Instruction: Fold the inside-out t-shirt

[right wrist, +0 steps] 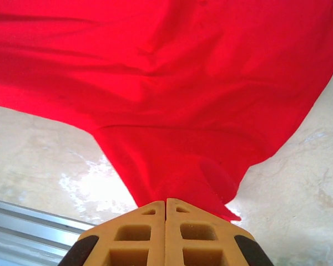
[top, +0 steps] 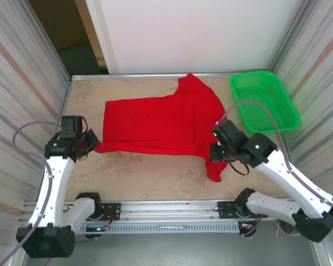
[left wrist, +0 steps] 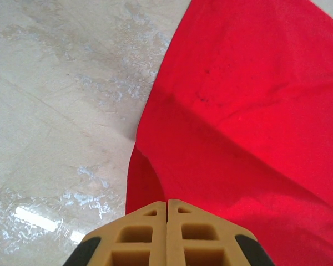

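My right gripper's fingers have the broad red cloth outward of them, so next my right gripper will carry the near sleeve outward onto the shirt's body, which is that cloth, and let the sleeve go.
The inside-out t-shirt is plain bright red and lies spread across the middle of the table, with one sleeve toward the back and one hanging toward the front right. My left gripper is shut on its near left corner. In the left wrist view the cloth rises off the table into the closed tan fingertips. My right gripper is shut on the shirt by the near sleeve. In the right wrist view the red cloth gathers into a tight bunch at the closed tips.
A green mesh basket stands at the back right, just beyond the shirt's right side. Bare tabletop lies between the shirt and the metal rail at the near edge. Striped walls close in both sides.
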Tool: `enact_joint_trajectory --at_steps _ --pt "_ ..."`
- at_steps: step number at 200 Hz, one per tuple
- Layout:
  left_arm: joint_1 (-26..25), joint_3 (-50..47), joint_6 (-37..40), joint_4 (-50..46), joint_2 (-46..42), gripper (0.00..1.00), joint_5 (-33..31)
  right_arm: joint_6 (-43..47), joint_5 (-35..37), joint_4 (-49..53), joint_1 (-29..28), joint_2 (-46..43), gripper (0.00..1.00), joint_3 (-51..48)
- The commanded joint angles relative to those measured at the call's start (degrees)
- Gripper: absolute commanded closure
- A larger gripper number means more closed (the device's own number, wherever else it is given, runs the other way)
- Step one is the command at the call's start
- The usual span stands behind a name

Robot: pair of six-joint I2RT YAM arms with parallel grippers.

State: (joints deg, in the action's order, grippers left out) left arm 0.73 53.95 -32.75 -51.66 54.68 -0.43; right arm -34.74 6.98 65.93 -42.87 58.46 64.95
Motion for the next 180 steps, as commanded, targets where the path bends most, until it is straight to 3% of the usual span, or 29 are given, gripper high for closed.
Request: enact_joint_trajectory --at_steps 1,57,141,147,159,180 --pt "0.83 1.8 0.85 5.63 6.32 1.0 0.21 7.93 -2.17 -1.48 3.19 5.2 1.0 1.42" --pt "1.29 11.81 4.53 12.7 28.85 1.0 -1.54 19.98 -9.03 -8.0 15.5 24.07 1.0 9.9" --pt "1.42 30.21 7.18 11.98 51.92 1.0 -2.11 28.1 -7.04 -1.1 21.1 56.65 1.0 44.27" --pt "1.38 31.56 7.18 11.73 53.22 0.98 -1.64 26.74 -4.1 -0.81 21.47 58.2 0.87 46.32" --pt "1.46 33.99 7.24 11.09 55.43 0.81 -0.77 23.58 0.56 -0.91 22.18 59.15 0.65 47.93" --pt "1.47 35.75 7.41 9.52 55.65 0.57 0.42 18.66 2.4 -4.97 22.42 52.45 0.53 39.63"
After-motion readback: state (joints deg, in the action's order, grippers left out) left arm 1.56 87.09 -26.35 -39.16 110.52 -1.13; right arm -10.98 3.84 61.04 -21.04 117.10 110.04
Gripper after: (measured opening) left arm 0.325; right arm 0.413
